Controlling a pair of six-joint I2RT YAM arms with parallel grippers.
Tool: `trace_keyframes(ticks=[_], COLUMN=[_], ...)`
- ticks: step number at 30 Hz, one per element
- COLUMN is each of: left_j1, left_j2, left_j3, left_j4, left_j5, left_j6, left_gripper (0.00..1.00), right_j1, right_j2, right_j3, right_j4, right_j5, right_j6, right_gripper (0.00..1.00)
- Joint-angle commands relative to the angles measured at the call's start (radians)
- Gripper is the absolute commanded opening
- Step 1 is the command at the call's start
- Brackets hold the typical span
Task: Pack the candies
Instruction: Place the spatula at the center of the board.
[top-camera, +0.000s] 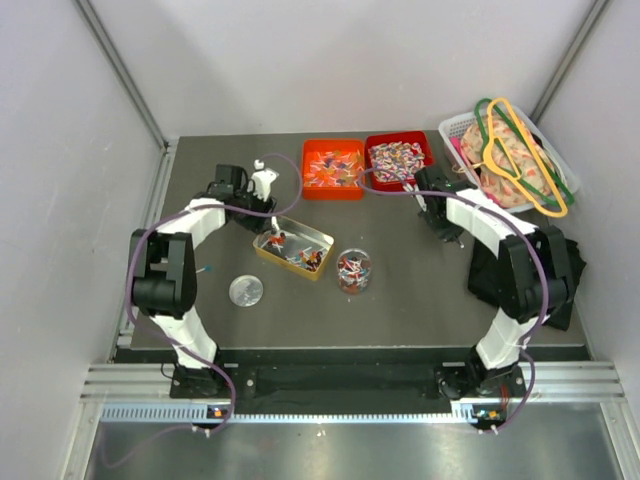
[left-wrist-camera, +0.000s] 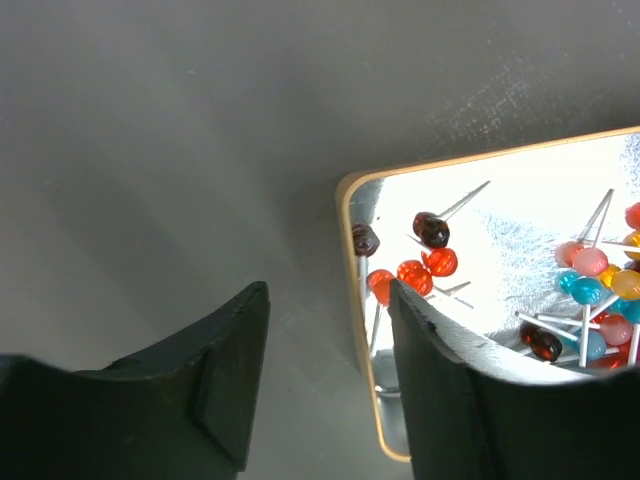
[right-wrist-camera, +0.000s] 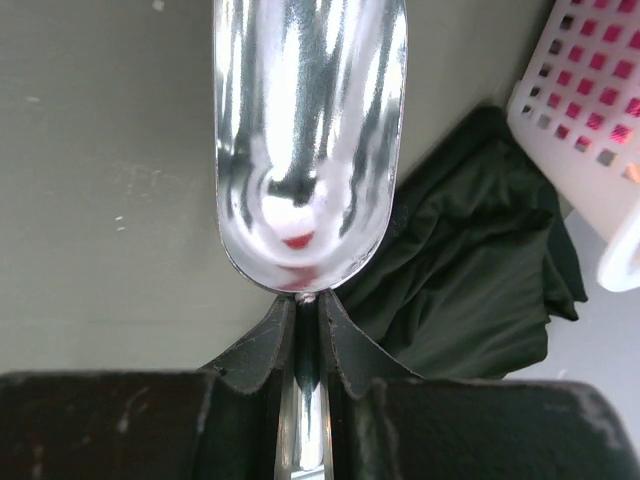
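Note:
The right gripper carries the empty scoop outward next. It then lowers the scoop onto the bare tabletop beside the white basket and lets go there.
The candies fill a red bin at the back and part of a clear jar mid-table. My left gripper is open. It hangs at the near corner of a gold-rimmed tray of lollipops, one finger outside the rim and the other finger inside, neither touching it. In the top view the left gripper sits at the tray's left end. My right gripper is shut on the handle of a shiny metal scoop. The scoop's bowl is empty and held over bare table.
An orange bin of lollipops stands beside the red one. The jar's lid lies left of the jar. A white basket with hangers and cloth is at the back right. Black cloth lies near the scoop.

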Motion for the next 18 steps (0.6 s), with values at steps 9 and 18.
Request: trace_keyframes(ticks=[9, 18], left_j1=[-0.061, -0.081], left_j2=[0.064, 0.129], left_j3=[0.045, 0.131], left_j4=[0.072, 0.078], left_j5=[-0.041, -0.096], left_j6=[-0.051, -0.091], left_gripper=[0.36, 0.04], right_j1=[-0.049, -0.078], right_j2=[0.087, 0.174], right_j3=[0.023, 0.079], right_j4=[0.081, 0.112], right_j5=[0.051, 0.072], right_j6=[0.049, 0.065], right_gripper=[0.0, 0.0])
